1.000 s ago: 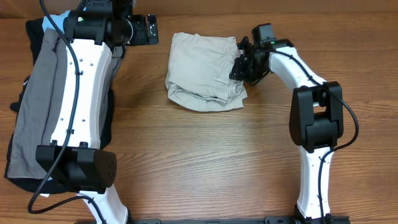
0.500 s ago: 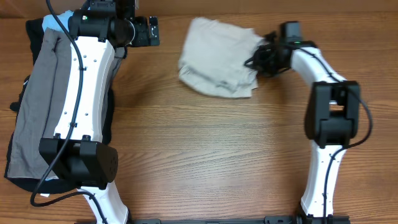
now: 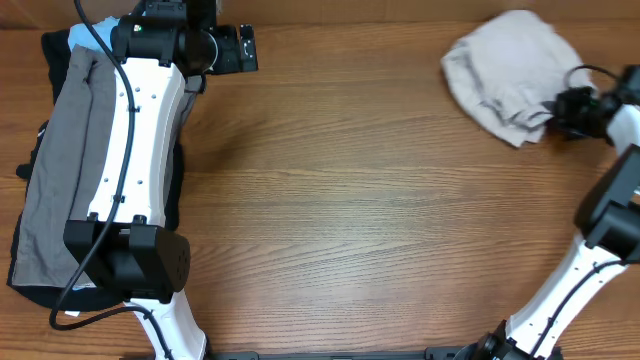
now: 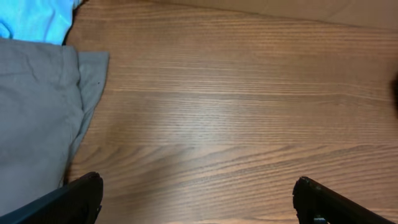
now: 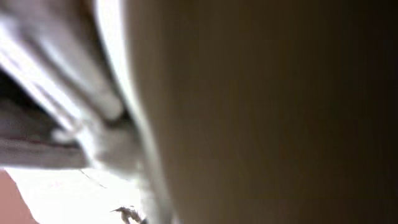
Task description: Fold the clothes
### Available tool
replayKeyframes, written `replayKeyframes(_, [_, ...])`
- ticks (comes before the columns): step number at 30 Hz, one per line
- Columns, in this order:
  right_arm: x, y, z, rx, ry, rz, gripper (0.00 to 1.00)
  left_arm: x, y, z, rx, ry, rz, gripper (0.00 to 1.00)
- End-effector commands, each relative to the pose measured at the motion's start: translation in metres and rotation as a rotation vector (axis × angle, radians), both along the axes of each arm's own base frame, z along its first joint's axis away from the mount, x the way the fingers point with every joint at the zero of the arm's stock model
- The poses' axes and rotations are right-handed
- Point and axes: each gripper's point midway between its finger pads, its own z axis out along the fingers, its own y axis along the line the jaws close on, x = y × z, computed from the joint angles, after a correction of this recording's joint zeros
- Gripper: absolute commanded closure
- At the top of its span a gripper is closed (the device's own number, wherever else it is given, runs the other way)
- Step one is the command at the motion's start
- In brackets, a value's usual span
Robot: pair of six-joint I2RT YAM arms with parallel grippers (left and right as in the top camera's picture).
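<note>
The tabletop is bare to the right of my right gripper in the overhead view. I need to drag the cream shorts that way with my right gripper next and let go of them there.
The clothes (image 3: 505, 72), a bunched pair of cream shorts, lie at the table's back right in the overhead view. My right gripper (image 3: 562, 108) is shut on their right edge, with its arm reaching in from the right border. Blurred pale fabric (image 5: 261, 112) fills the right wrist view and hides the fingers. My left gripper (image 3: 236, 48) stands open at the back left, far from the clothes. In the left wrist view the left gripper (image 4: 199, 202) has only bare wood between its black fingertips (image 4: 78, 198).
A grey garment (image 3: 55, 170) lies on a dark one (image 3: 30, 285) along the left edge, under the left arm. A light-blue garment (image 3: 80, 38) shows at the back left. Grey cloth (image 4: 37, 124) and light-blue cloth (image 4: 31, 18) sit left of the left fingers.
My right gripper has swept far to the right, dragging the clothes from the back middle of the table to the back right. The left arm has barely moved.
</note>
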Motion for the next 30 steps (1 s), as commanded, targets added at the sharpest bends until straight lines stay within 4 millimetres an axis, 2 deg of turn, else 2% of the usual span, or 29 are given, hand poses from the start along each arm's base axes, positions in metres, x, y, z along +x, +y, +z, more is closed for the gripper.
replayKeyframes(1, [-0.027,-0.057,-0.013,-0.004,0.111,-0.309,0.96,0.005,0.002,-0.007,0.001,0.004,0.016,0.00])
replayKeyframes(7, [-0.031,-0.070,-0.014,-0.026,0.123,-0.374,0.96,0.009,0.001,-0.004,-0.019,-0.010,0.042,0.00])
replayKeyframes(16, [-0.032,-0.075,-0.014,-0.004,0.129,-0.437,0.96,0.010,-0.005,-0.003,-0.019,-0.020,0.030,0.00])
replayKeyframes(22, [-0.028,-0.083,-0.001,-0.039,0.082,-0.411,0.96,0.010,-0.005,-0.002,-0.020,-0.022,0.030,0.00])
replayKeyframes(23, [-0.029,-0.084,0.001,-0.060,0.078,-0.387,0.92,0.010,-0.005,-0.002,-0.020,-0.022,0.030,0.00])
replayKeyframes(24, [-0.034,-0.089,0.009,-0.104,0.086,-0.369,0.77,0.010,-0.005,-0.002,-0.020,-0.022,0.030,0.00])
replayKeyframes(25, [-0.038,-0.091,0.012,-0.113,0.097,-0.379,0.75,0.010,-0.005,-0.002,-0.020,-0.022,0.030,0.00])
replayKeyframes(26, [-0.044,-0.095,0.018,-0.131,0.112,-0.397,0.68,0.010,-0.005,-0.002,-0.020,-0.022,0.030,0.00])
replayKeyframes(27, [-0.048,-0.098,0.024,-0.141,0.115,-0.408,0.56,0.010,-0.005,-0.002,-0.020,-0.022,0.030,0.00])
replayKeyframes(28, [-0.050,-0.104,0.037,-0.158,0.100,-0.420,0.36,0.010,-0.005,-0.002,-0.020,-0.022,0.030,0.00])
replayKeyframes(29, [-0.051,-0.109,0.053,-0.194,0.069,-0.399,0.04,0.011,-0.005,-0.002,-0.020,-0.023,0.030,0.00])
replayKeyframes(30, [-0.050,-0.109,0.070,-0.236,0.037,-0.348,0.00,0.011,-0.005,-0.002,-0.020,-0.026,0.029,0.00])
